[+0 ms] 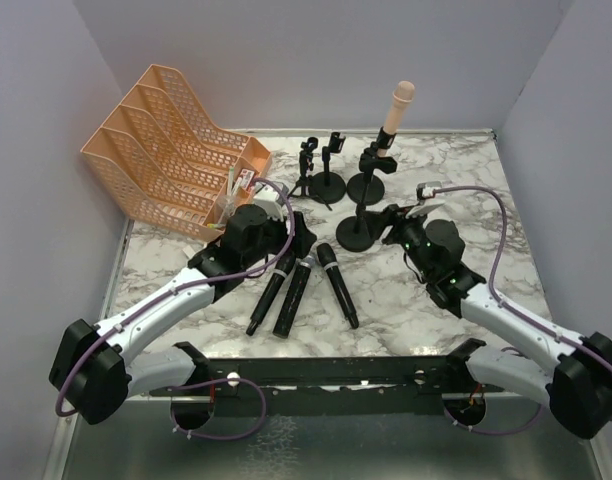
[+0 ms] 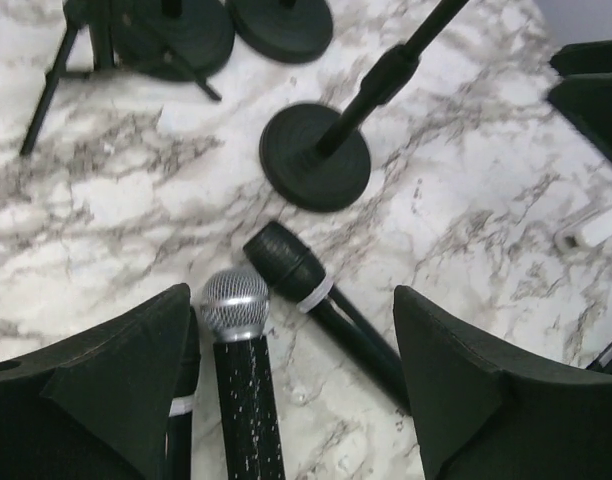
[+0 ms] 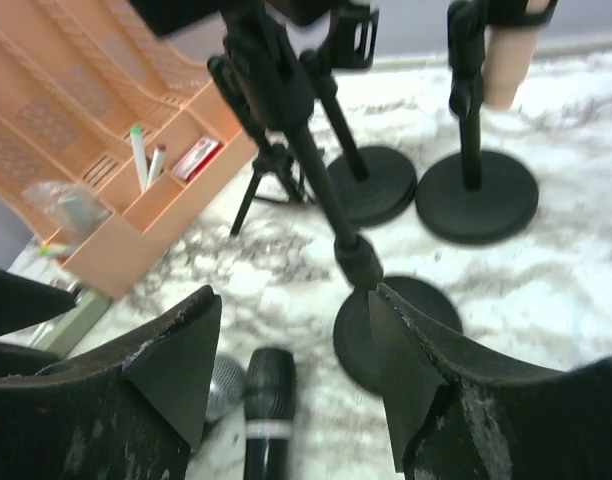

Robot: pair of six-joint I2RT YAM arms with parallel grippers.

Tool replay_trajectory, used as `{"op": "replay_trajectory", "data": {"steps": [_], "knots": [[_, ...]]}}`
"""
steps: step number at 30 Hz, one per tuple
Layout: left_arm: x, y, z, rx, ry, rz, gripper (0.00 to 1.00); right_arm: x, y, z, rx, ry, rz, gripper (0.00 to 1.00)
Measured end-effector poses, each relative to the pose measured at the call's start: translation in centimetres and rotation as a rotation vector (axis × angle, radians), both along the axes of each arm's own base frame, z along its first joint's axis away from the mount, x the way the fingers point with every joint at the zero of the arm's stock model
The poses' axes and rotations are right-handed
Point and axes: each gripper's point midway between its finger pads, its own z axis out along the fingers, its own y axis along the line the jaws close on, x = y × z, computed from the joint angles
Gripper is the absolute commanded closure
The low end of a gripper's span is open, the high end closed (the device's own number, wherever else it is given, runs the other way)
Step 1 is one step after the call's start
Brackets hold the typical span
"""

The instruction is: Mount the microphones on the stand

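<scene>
My left gripper moves down and back past the mesh head onto that microphone's black handle (image 1: pixel 296 290) (image 2: pixel 248 405) next, because its open fingers still hover over the heads.
Three microphones lie side by side on the marble table: an all-black one (image 1: pixel 269 290), one with a silver mesh head (image 1: pixel 293 297) and another all-black one (image 1: pixel 338 285). The pink microphone (image 1: pixel 397 105) stands clipped in a back stand (image 1: pixel 374 185). My left gripper (image 1: pixel 291 240) is open and empty over the microphone heads; its view shows the mesh head (image 2: pixel 236 303) and a black microphone (image 2: pixel 286 262) between its fingers (image 2: pixel 106 390). My right gripper (image 1: pixel 398 222) is open and empty beside the front stand's base (image 1: pixel 358 232), which also shows in the right wrist view (image 3: pixel 406 310).
An orange mesh desk organizer (image 1: pixel 171 140) with pens stands at the back left. A small tripod stand (image 1: pixel 306 165) and a round-based stand (image 1: pixel 328 180) with empty clips stand at the back middle. Grey walls close the table on three sides.
</scene>
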Motion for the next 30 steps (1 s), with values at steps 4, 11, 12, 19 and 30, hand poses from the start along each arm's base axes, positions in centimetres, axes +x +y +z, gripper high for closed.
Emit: {"op": "replay_trajectory", "data": {"steps": [4,11,12,19,30], "knots": [[-1.6,0.9,-4.2,0.049,0.126,0.009,0.23,-2.9,-0.7,-1.6,0.03,0.13,0.03,0.35],[-5.2,1.9,-9.6,0.115,0.316,0.01,0.29,-6.0,-0.9,-4.6,0.072,0.354,0.056,0.37],[-5.6,1.9,-10.0,0.125,0.333,0.006,0.3,-6.3,-0.9,-5.1,0.078,0.386,0.052,0.37],[-7.9,1.8,-14.0,0.218,0.465,0.007,0.36,-7.4,-1.0,-7.5,0.108,0.526,0.023,0.37],[-9.4,2.2,-18.2,0.325,0.579,0.02,0.68,-7.9,-1.1,-8.1,0.135,0.574,0.004,0.37]]}}
